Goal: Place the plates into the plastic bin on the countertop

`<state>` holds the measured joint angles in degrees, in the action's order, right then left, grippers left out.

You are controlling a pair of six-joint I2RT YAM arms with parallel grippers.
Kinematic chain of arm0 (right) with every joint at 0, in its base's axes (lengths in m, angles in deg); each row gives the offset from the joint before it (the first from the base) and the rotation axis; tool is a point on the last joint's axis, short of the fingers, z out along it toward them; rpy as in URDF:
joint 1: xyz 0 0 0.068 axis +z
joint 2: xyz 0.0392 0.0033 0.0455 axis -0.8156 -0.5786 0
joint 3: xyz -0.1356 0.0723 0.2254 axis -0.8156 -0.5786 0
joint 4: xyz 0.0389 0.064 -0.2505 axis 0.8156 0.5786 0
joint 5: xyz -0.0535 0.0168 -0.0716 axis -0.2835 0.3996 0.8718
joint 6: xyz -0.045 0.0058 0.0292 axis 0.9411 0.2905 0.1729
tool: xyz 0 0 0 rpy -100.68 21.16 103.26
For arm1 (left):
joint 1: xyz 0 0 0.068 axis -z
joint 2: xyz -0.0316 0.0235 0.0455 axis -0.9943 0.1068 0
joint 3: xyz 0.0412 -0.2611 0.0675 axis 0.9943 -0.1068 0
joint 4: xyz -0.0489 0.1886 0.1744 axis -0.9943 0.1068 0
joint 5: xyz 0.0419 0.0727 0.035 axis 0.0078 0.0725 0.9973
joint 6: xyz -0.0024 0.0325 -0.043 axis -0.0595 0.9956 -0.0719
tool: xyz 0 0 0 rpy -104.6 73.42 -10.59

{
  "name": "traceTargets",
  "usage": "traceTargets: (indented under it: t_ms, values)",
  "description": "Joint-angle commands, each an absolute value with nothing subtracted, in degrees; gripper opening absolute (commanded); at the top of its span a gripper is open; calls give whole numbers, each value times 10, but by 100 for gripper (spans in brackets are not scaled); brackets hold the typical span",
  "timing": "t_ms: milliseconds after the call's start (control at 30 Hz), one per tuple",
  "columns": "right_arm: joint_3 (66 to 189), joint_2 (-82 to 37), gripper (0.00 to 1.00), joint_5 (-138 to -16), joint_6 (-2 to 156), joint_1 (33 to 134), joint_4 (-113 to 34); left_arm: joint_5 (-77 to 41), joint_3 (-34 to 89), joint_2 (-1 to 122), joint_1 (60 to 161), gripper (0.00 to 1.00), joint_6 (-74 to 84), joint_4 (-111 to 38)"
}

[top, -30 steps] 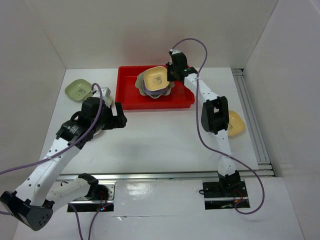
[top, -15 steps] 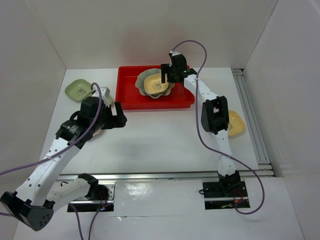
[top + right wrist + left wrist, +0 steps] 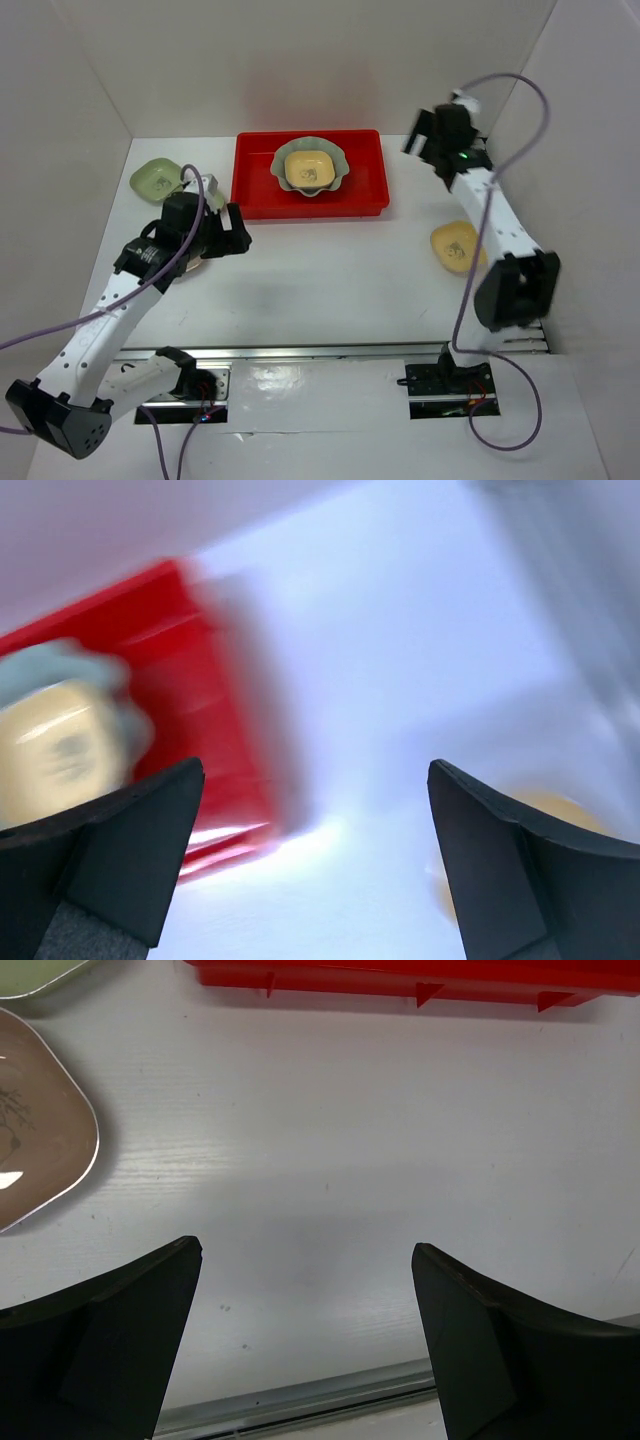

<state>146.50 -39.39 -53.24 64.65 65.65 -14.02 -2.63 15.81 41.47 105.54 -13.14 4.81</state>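
My right gripper moves back next, then down onto the rail-side rim of the yellow-orange plate (image 3: 457, 246).
The red plastic bin (image 3: 255, 190) lies at the back of the white countertop (image 3: 330, 280). In it sits the large pale-green scalloped plate (image 3: 338, 172) with a pale-yellow small plate (image 3: 308, 168) nested on top. My right gripper (image 3: 415, 135) hangs open and empty to the right of the bin; its blurred wrist view shows the bin (image 3: 190, 670) on the left. A yellow-orange plate (image 3: 457, 246) lies at the right, under that arm. My left gripper (image 3: 240, 228) is open over bare counter, beside a pinkish-tan plate (image 3: 40, 1120). A small pale-green plate (image 3: 157, 180) rests at far left.
White walls close in the counter on the left, back and right. A metal rail (image 3: 505, 240) runs along the right side and another along the near edge (image 3: 330, 352). The bin's front wall (image 3: 400, 975) crosses the top of the left wrist view.
My right gripper opened, left the pale-yellow plate on the large plate in the bin, and swung up and away to the right. The left arm has hardly moved.
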Motion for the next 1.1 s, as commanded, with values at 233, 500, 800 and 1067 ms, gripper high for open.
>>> traceTargets:
  t_ms: [233, 500, 800, 1067]
  values:
    - [1096, -141, 100, -448, 548, 492, -83, -7, 171, 417, 951, 100, -168, 54]
    - [976, -75, 100, -467, 476, 460, -97, -54, 176, 443, 887, 100, -176, 62]
    - [929, -148, 91, -473, 471, 445, -182, -59, 176, 432, 882, 100, -171, 57]
    - [894, -208, 65, -481, 465, 434, -229, -70, 171, 432, 882, 100, -165, 57]
